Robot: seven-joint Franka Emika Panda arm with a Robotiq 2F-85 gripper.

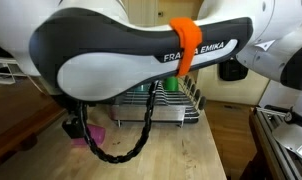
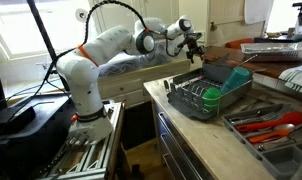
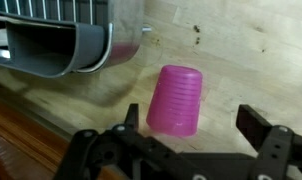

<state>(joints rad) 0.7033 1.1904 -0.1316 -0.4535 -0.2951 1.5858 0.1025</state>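
Observation:
I will lower my gripper's open fingers around the pink cup's wide end (image 1: pixel 88 138) (image 3: pixel 172 116) and close them, because the cup is on the counter below, between those fingers.
A pink plastic cup (image 3: pixel 176 98) rests on the wooden counter (image 3: pixel 241 50), its wider end toward me. In the wrist view my gripper (image 3: pixel 191 124) is open just above it. The left finger (image 3: pixel 126 122) is beside the cup's wide end and the right finger (image 3: pixel 257 124) stands well clear of it. Nothing is held. In an exterior view the arm fills most of the picture; the gripper (image 1: pixel 73 124) hangs low at the left, next to the pink cup (image 1: pixel 94 134). From farther off, the gripper (image 2: pixel 194 46) reaches over the counter's far end.
A grey dish rack (image 3: pixel 61 45) stands just beyond the cup, also seen in both exterior views (image 1: pixel 181 108) (image 2: pixel 196 108), with a green cup (image 2: pixel 212 96) inside. A black cable (image 1: pixel 131 145) loops under the arm. A tray of utensils (image 2: pixel 271 125) lies nearer the camera.

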